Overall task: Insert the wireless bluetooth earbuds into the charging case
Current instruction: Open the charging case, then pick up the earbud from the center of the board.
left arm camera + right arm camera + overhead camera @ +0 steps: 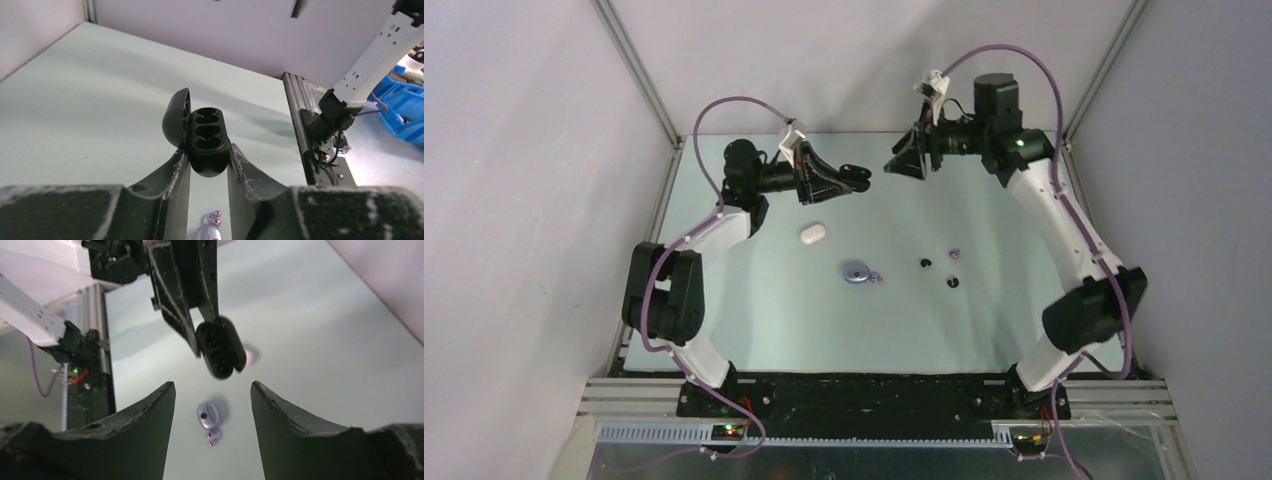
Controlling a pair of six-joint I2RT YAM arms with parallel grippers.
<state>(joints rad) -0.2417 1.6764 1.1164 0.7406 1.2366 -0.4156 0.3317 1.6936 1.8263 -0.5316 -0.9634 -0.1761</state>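
The case's sockets are empty, so my right gripper should next move back and down onto the black earbud nearest the base, its fingers tilting toward the table.
My left gripper point(856, 180) is shut on an open black charging case point(207, 135) and holds it above the table, lid point(176, 117) swung left, its sockets empty. The case also shows in the right wrist view point(218, 347). My right gripper point(900, 160) is open and empty, raised at the back and facing the case; in its own view point(212, 387) nothing lies between the jaws. Two black earbuds point(925, 263) point(953, 282) and one lavender earbud point(954, 254) lie on the table right of centre.
A closed lavender case point(856, 271) lies mid-table with a small loop with two pink ends point(876, 278) beside it; it also shows in the right wrist view point(208, 413). A white case point(812, 234) lies to its left. Walls close in the back and sides.
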